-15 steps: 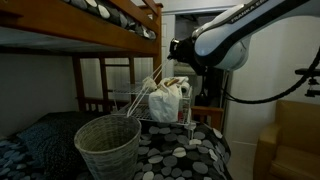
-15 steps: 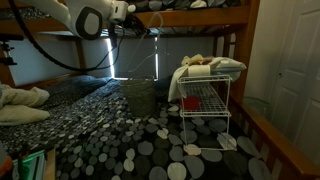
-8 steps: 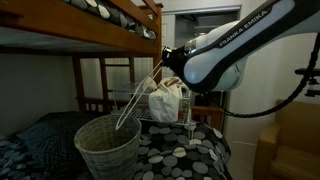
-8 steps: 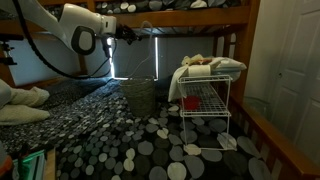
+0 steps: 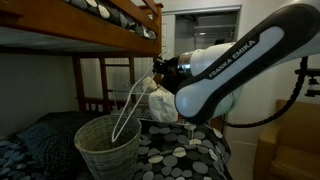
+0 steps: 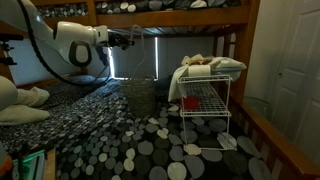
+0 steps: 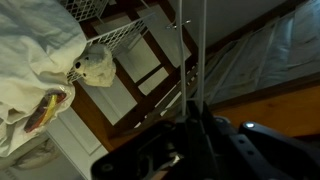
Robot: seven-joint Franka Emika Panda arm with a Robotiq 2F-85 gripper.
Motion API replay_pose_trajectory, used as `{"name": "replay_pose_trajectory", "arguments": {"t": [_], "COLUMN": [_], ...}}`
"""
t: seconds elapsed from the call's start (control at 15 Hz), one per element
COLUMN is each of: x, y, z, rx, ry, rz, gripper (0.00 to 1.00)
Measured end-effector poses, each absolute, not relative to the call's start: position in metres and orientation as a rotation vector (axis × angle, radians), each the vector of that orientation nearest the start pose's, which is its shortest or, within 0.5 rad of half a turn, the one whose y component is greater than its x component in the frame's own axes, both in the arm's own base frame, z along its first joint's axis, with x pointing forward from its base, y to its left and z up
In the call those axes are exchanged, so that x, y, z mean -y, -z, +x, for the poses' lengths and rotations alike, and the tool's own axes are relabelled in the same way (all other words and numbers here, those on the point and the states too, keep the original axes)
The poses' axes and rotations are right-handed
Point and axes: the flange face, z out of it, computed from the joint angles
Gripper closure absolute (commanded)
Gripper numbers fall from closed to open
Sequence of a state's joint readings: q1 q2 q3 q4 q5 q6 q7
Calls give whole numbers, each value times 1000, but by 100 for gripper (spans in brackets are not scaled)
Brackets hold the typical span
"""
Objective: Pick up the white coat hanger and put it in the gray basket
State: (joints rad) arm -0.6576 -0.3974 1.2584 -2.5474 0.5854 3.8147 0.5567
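The robot's gripper will next go down toward the opening of the gray basket below it and let go of the hanger [image 5: 133, 103] there, because the lower end of the hanger already reaches in.
The white coat hanger [image 5: 133, 103] hangs slanted from my gripper [image 5: 158, 70], which is shut on its upper end. Its lower end reaches down to the mouth of the gray basket [image 5: 108, 150], which stands on the spotted bed cover. In the wrist view the hanger [image 7: 184, 45] shows as two thin white rods running out from between the shut jaws [image 7: 190, 112]. In an exterior view the gripper [image 6: 130, 38] is above and just left of the basket [image 6: 140, 98]; the hanger shows there too, reaching from the gripper down toward the basket.
A white wire rack [image 6: 205, 112] with a cream cloth bundle [image 6: 205, 67] on top stands beside the basket, and shows behind the hanger [image 5: 165, 100]. A wooden bunk bed frame [image 5: 110, 20] runs overhead. Pillows [image 6: 20, 105] lie on the bed.
The arm has swung toward the basket with the hanger in its grip. The hanger has come down, and its lower end has gone from the basket's rim to its mouth.
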Motion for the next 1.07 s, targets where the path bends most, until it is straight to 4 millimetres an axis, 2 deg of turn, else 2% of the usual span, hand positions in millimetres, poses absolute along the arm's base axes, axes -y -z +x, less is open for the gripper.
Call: {"name": "replay_pose_trajectory", "arguments": {"t": [0.4,0.47,0.53,0.67,1.07], "x": [-244,-245,-246,-248,-254], "y": [-450,-443,-436,-422,-404], "z": [403,405,407,410,419], "rx": [-332,-317,-302,-279,-227], "ry": [1808,1823,1835,1849,1876], "rz": [-2125,-2148,-2170,-2213,-2300], "gripper": [99,71,70,57,10]}}
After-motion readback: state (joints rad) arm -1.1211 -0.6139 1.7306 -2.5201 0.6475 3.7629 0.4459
